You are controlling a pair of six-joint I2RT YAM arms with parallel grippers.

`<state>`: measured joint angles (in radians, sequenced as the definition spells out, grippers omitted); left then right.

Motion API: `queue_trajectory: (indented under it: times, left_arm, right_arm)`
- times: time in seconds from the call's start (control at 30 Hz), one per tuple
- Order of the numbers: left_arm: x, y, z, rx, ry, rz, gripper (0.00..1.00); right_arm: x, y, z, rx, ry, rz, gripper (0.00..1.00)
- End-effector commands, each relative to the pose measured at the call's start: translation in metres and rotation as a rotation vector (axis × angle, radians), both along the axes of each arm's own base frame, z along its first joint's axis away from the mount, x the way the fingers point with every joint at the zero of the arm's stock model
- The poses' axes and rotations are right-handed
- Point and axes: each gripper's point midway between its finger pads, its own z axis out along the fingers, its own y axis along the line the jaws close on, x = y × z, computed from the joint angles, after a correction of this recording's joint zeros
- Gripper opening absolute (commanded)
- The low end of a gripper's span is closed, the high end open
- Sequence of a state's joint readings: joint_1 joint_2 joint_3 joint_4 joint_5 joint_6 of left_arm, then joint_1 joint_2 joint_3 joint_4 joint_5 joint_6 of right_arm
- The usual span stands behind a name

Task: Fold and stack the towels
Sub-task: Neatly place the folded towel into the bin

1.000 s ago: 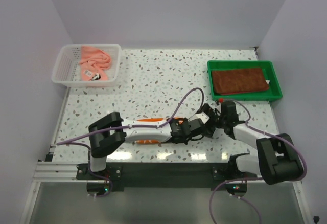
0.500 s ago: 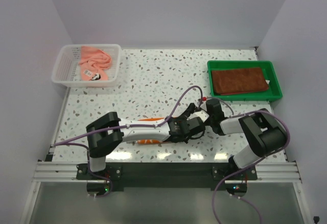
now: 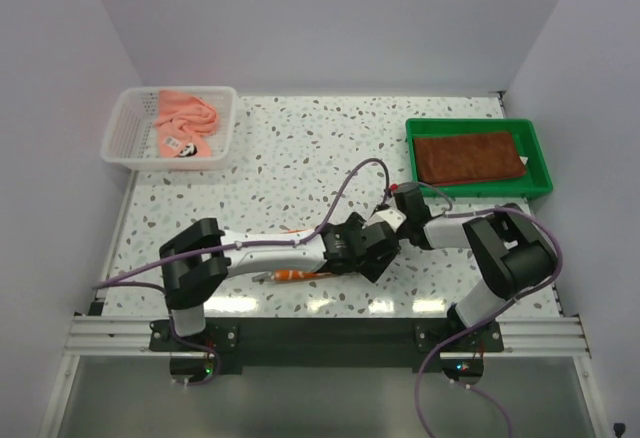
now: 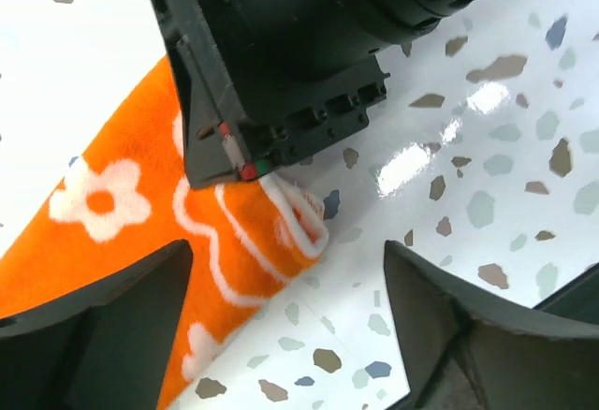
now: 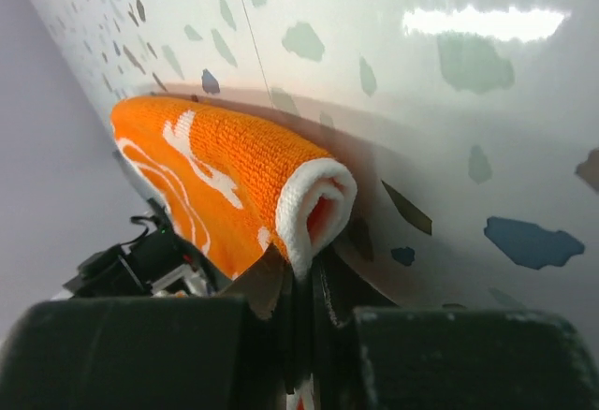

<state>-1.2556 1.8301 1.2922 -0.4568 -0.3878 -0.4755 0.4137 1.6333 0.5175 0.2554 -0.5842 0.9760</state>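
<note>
The orange towel goes up, outward over the folded brown towel (image 3: 468, 158) inside the green tray's rim and down next, and my right gripper releases it.
An orange towel (image 4: 122, 232) with white flowers lies on the speckled table, mostly hidden under the left arm in the top view, where only an orange strip (image 3: 290, 276) shows. My left gripper (image 4: 285, 253) is open, its fingers standing either side of the towel's white-edged corner. My right gripper (image 5: 304, 284) is shut on that rolled corner of the orange towel (image 5: 225, 176), low against the table. From above, the two grippers meet at mid-table, left gripper (image 3: 372, 250) and right gripper (image 3: 396, 218). A dark brown towel (image 3: 468, 156) lies folded in the green tray. A salmon pink towel (image 3: 185, 113) lies crumpled in the white basket.
The green tray (image 3: 541, 163) sits at the back right and the white mesh basket (image 3: 120, 138) at the back left. Purple cables loop over both arms. White walls close in the table on three sides.
My left gripper has opened and let go of the orange towel. My right gripper has swung left to the towel's corner and shut on it.
</note>
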Motion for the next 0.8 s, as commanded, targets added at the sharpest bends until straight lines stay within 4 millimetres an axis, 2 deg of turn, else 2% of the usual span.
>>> queue_trajectory:
  times: [0.0,0.03,0.1,0.13,0.2,0.23,0.27,0.3,0.33,0.37,0.4,0.43,0.47,0.5,0.53,0.57,0.6,0.63,0.67,0.7,0.73,0.77]
  left_arm:
    - [0.017,0.003,0.039,-0.128,-0.030,0.060,0.90]
    - [0.024,0.008,0.050,-0.153,-0.036,0.079,0.94]
    - [0.031,0.019,0.057,-0.167,-0.037,0.103,1.00]
    - [0.041,0.030,0.071,-0.197,-0.048,0.135,1.00]
    - [0.051,0.051,0.077,-0.199,-0.056,0.168,1.00]
    - [0.067,0.069,0.092,-0.227,-0.075,0.218,1.00]
    - [0.074,0.083,0.095,-0.214,-0.083,0.232,1.00]
    - [0.091,0.109,0.102,-0.215,-0.099,0.291,1.00]
    - [0.099,0.125,0.104,-0.200,-0.106,0.323,1.00]
    - [0.102,0.147,0.101,-0.140,-0.102,0.349,1.00]
    - [0.117,0.177,0.107,-0.117,-0.126,0.427,1.00]
    - [0.121,0.194,0.107,-0.088,-0.134,0.459,1.00]
    - [0.123,0.212,0.107,-0.051,-0.141,0.477,1.00]
    - [0.130,0.240,0.111,-0.038,-0.166,0.546,1.00]
    - [0.132,0.254,0.111,-0.027,-0.175,0.574,1.00]
    - [0.136,0.267,0.112,-0.024,-0.194,0.601,1.00]
    - [0.137,0.290,0.109,-0.019,-0.203,0.659,1.00]
    - [0.137,0.298,0.108,-0.022,-0.212,0.683,1.00]
    - [0.141,0.303,0.108,-0.047,-0.230,0.712,1.00]
    - [0.137,0.315,0.099,-0.043,-0.227,0.744,1.00]
    - [0.137,0.319,0.094,-0.049,-0.227,0.765,1.00]
    - [0.140,0.323,0.091,-0.057,-0.241,0.779,1.00]
  right_arm:
    - [0.020,-0.015,0.006,-0.142,-0.087,0.017,0.00]
    - [0.024,-0.019,0.006,-0.175,-0.114,0.038,0.00]
    - [0.038,-0.030,0.011,-0.235,-0.121,0.026,0.00]
    - [0.043,-0.035,0.012,-0.267,-0.148,0.047,0.00]
    - [0.060,-0.047,0.024,-0.328,-0.158,0.044,0.00]
    - [0.060,-0.058,0.023,-0.390,-0.148,0.064,0.00]
    - [0.082,-0.064,0.039,-0.409,-0.189,0.041,0.00]
    - [0.091,-0.070,0.046,-0.434,-0.201,0.038,0.00]
    - [0.092,-0.082,0.047,-0.492,-0.190,0.059,0.00]
    - [0.115,-0.090,0.066,-0.515,-0.232,0.039,0.00]
    - [0.123,-0.100,0.073,-0.557,-0.259,0.063,0.00]
    - [0.134,-0.108,0.093,-0.595,-0.274,0.063,0.00]
    - [0.144,-0.123,0.094,-0.660,-0.269,0.055,0.00]
    - [0.152,-0.132,0.103,-0.707,-0.281,0.059,0.00]
    - [0.148,-0.143,0.105,-0.765,-0.259,0.106,0.00]
    - [0.167,-0.155,0.129,-0.821,-0.309,0.079,0.00]
    - [0.173,-0.164,0.129,-0.871,-0.295,0.092,0.00]
    - [0.169,-0.174,0.133,-0.920,-0.270,0.129,0.00]
    - [0.182,-0.185,0.152,-0.964,-0.308,0.100,0.00]
    - [0.188,-0.200,0.154,-1.025,-0.295,0.089,0.00]
    - [0.193,-0.209,0.166,-1.061,-0.312,0.090,0.00]
    - [0.196,-0.221,0.170,-1.085,-0.306,0.075,0.00]
